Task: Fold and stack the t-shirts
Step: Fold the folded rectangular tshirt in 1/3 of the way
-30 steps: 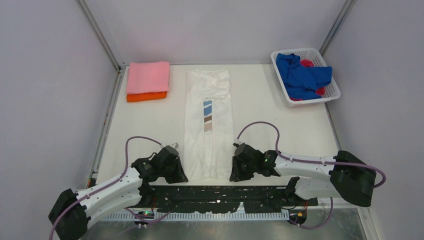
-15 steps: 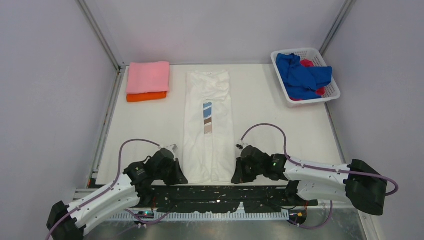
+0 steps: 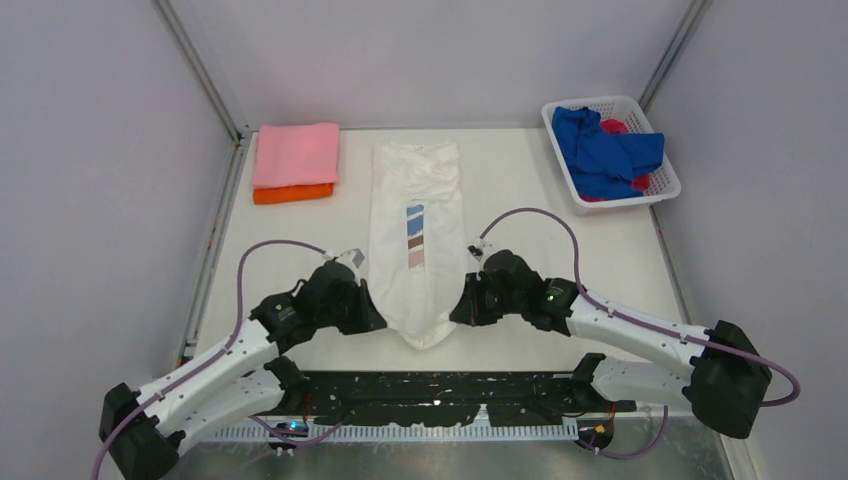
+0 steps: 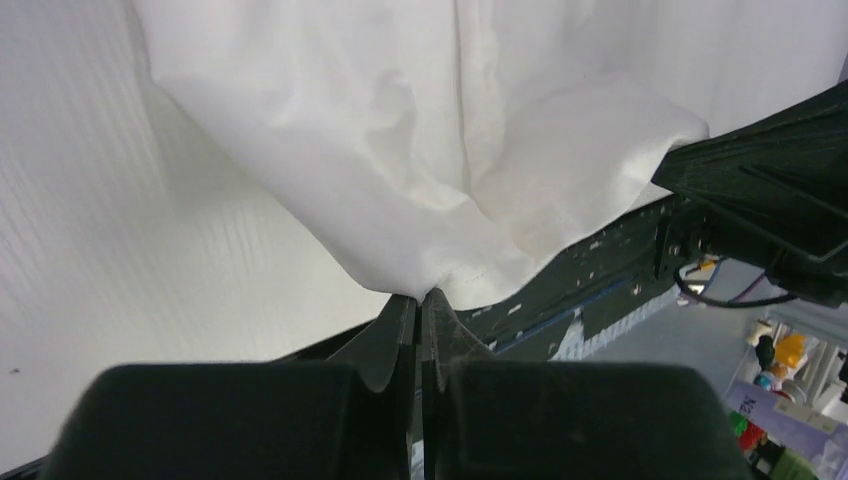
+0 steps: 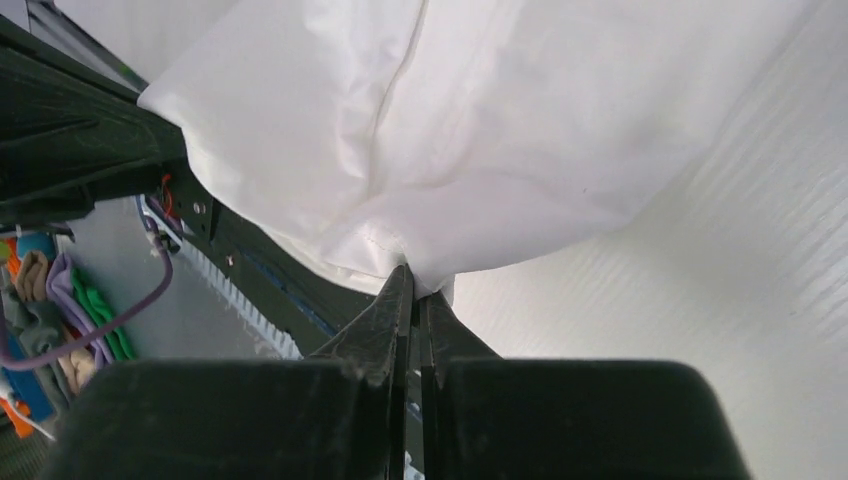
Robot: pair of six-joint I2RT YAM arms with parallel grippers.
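The right gripper moves outward over the folded t-shirt next and releases the hem's corner beside the chest print's far end [image 3: 448, 205], with the hem lifted and the chest print uncovered.
A white t-shirt [image 3: 418, 240] with a blue and brown chest print lies lengthwise down the middle of the table, folded into a narrow strip. Its near hem is lifted off the table and sags between the two grippers. My left gripper [image 3: 372, 318] is shut on the hem's left corner [image 4: 420, 285]. My right gripper [image 3: 462, 312] is shut on the hem's right corner [image 5: 415, 268]. A folded pink t-shirt [image 3: 295, 153] rests on a folded orange t-shirt [image 3: 293, 193] at the back left. A blue t-shirt [image 3: 603, 150] and a red t-shirt [image 3: 618, 128] are crumpled in the basket.
The white lattice basket [image 3: 662, 188] stands at the back right, by the right wall. A black taped strip [image 3: 440, 395] runs along the near table edge between the arm bases. Grey walls enclose the table on three sides.
Both grippers have risen and moved away from the near edge, carrying the white t-shirt's hem up with them. The right gripper has shut on its corner.
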